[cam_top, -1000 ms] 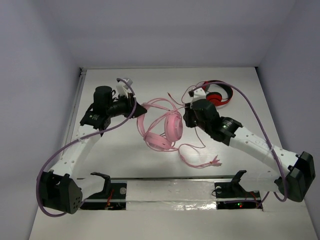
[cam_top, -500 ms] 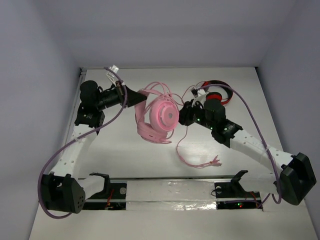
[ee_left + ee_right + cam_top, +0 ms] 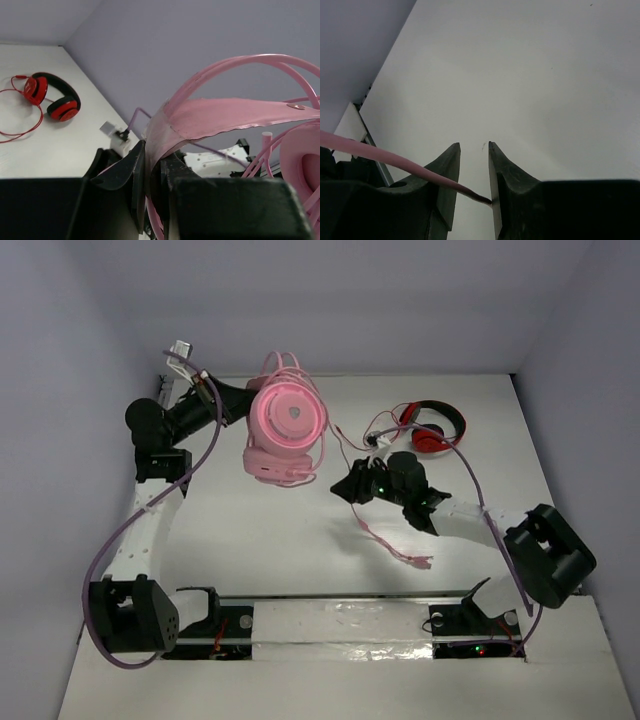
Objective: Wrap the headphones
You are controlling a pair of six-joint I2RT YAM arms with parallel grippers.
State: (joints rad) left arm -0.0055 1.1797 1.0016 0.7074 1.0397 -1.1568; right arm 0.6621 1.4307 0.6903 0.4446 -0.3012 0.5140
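The right gripper moves back along the loose cable to just past its thick joint next, since the cable's plug end trails nearer the base.
The pink headphones (image 3: 285,425) hang in the air over the table's far left, one round earcup facing up and cable loops around the headband (image 3: 225,112). My left gripper (image 3: 232,403) is shut on that headband, which the left wrist view shows pinched between the jaws (image 3: 152,150). The thin pink cable (image 3: 385,535) trails down to the table and splits into several short ends. My right gripper (image 3: 350,487) sits low mid-table and is open. In the right wrist view the cable (image 3: 395,159) crosses the gap (image 3: 474,146) loosely and touches the right finger.
Red-and-black headphones (image 3: 432,430) with a thin red cable lie at the far right of the table, also seen in the left wrist view (image 3: 52,97). Walls close off the table on the left, back and right. The arm bases stand at the near edge.
The left arm has raised the pink headphones up and toward the far left corner. The right gripper has slid left and nearer along the cable, and its jaws have spread apart.
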